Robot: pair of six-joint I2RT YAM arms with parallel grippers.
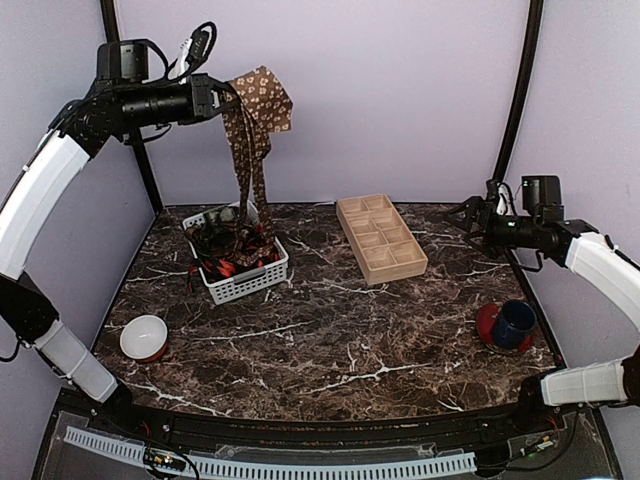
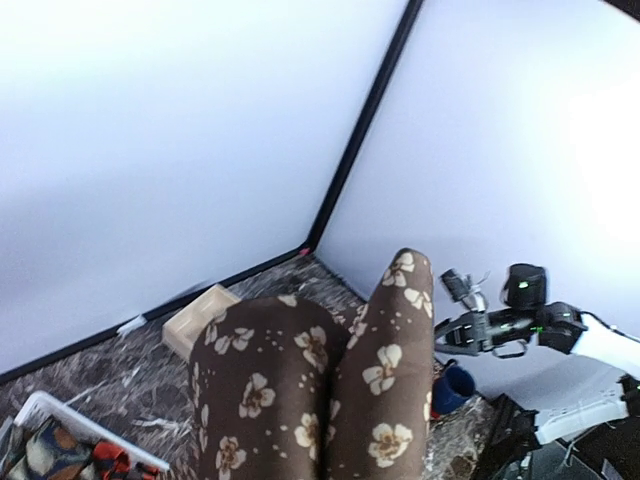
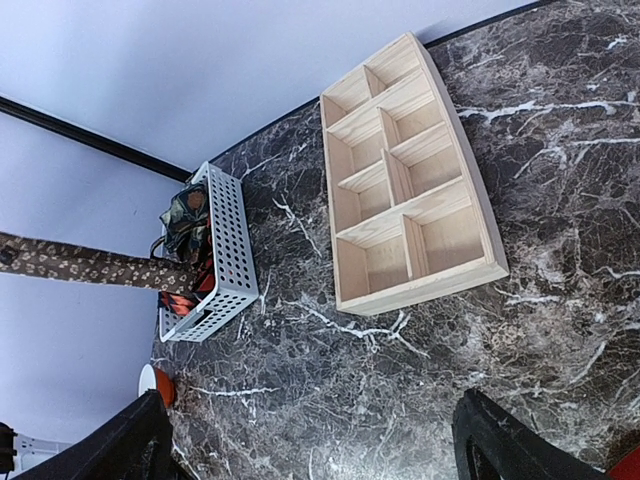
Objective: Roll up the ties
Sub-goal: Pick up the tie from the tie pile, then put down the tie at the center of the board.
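My left gripper should go up a little, because the end of the brown tie hangs in the basket, and then swing down over the bare marble in front of the tray (image 1: 352, 328).
My left gripper (image 1: 228, 100) is raised high at the back left and is shut on a brown tie (image 1: 252, 130) with tan flowers. The tie hangs down into a white perforated basket (image 1: 245, 283) that holds other red-and-black and dark-patterned ties (image 1: 228, 255). In the left wrist view the brown tie (image 2: 320, 380) fills the lower middle and hides the fingers. My right gripper (image 1: 468, 214) is open and empty, held above the table's right side. Its fingertips (image 3: 495, 440) frame bare marble. The right wrist view also shows the basket (image 3: 230, 262) and the hanging brown tie (image 3: 90, 265).
A wooden tray with several compartments (image 1: 380, 238) lies at the back middle, also in the right wrist view (image 3: 405, 190). A white bowl (image 1: 144, 337) sits at the front left. A dark blue mug on a red saucer (image 1: 512, 324) sits at the front right.
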